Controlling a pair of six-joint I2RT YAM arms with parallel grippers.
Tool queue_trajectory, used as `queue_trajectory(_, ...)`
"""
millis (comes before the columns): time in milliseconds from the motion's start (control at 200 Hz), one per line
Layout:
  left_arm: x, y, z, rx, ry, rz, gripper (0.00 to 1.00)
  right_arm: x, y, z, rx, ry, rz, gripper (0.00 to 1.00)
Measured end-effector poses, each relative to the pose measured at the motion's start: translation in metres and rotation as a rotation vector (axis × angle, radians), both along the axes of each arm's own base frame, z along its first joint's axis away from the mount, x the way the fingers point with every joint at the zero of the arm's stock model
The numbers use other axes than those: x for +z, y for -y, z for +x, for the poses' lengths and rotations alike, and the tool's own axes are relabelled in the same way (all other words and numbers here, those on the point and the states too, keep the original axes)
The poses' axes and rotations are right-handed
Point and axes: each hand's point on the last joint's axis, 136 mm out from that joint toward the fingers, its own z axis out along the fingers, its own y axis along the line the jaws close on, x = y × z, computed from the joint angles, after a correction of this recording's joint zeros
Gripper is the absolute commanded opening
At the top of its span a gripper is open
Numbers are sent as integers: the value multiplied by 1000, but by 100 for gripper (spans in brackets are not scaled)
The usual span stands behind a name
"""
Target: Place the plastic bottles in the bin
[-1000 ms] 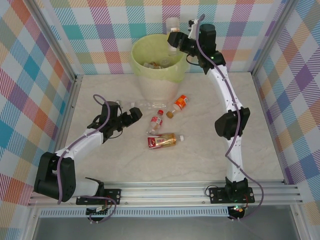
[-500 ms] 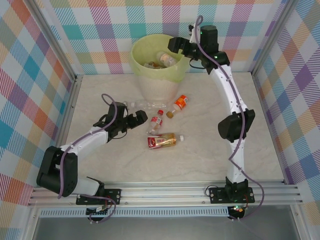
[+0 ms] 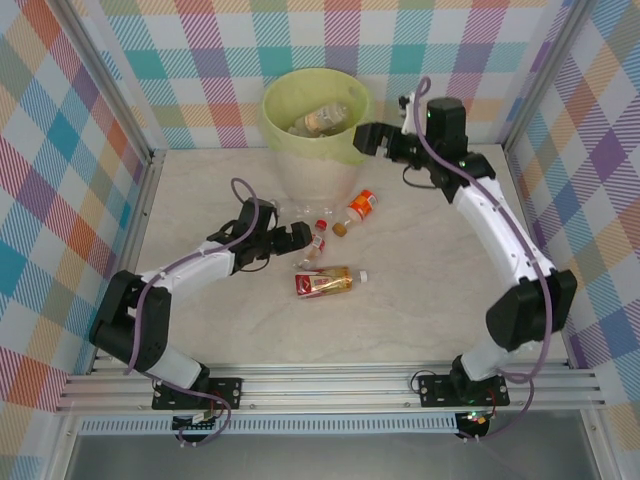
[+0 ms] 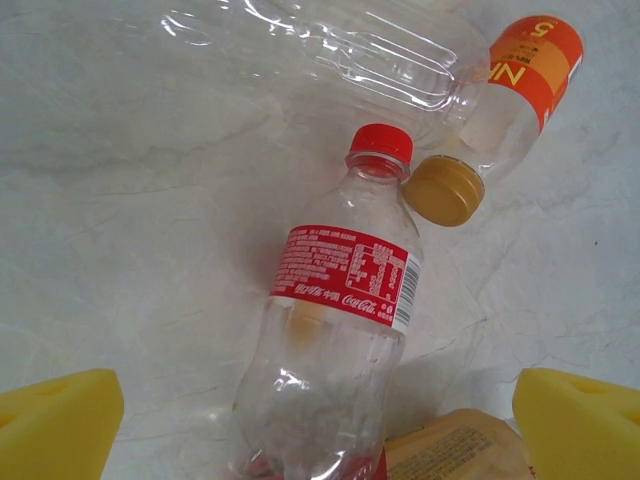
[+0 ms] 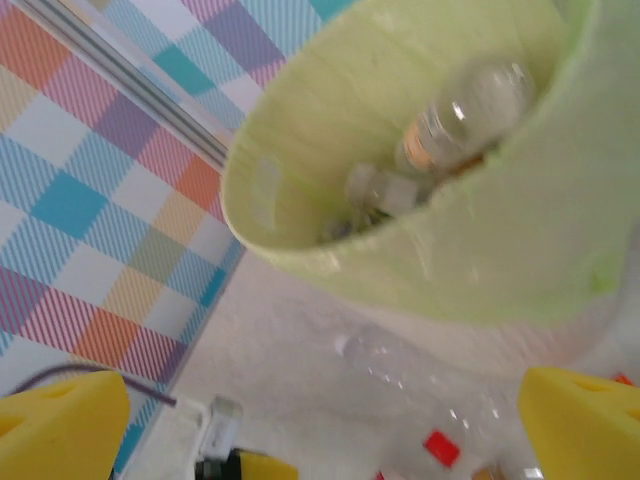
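Observation:
I will next turn my left gripper in line with the red-labelled bottle [image 4: 340, 330] and go down around its red label [image 4: 346, 276], because the bottle lies below and is slanted to my gripper's open fingers.
Several plastic bottles lie on the table in front of the bin [image 3: 300, 140]: a clear one without a label [image 3: 290, 208], an orange-labelled one with a gold cap [image 3: 360, 205], a red-labelled one [image 3: 316, 243] and a red-and-yellow one [image 3: 325, 283]. My left gripper [image 3: 299, 240] is open, and its yellow pads [image 4: 55, 425] stand on either side of the lower end of the red-labelled bottle [image 4: 340, 330] without touching it. My right gripper [image 3: 360, 140] hangs open and empty beside the bin's right rim [image 5: 300, 240]. More bottles [image 5: 465, 115] lie inside the bin.
Checked walls close in the table on three sides, with metal frame posts [image 3: 130, 160] at the corners. The bin stands at the back centre. Bare tabletop [image 3: 400, 320] stretches along the near and right sides.
My right gripper opened and dropped its bottle into the bin, then swung down and right off the rim. My left gripper slid right up to the red-labelled bottle.

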Motion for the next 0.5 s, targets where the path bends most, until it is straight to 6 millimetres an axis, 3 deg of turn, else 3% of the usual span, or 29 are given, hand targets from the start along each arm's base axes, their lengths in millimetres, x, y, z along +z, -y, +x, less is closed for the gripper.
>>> queue_trajectory(220,-14,24,-5,-70,2,87,100,-40,29,-37,-96,-45,-61,100)
queue_trajectory(500,-30,33,0,-126,20,195,96,-44,52,-57,-184,-20,-96,100)
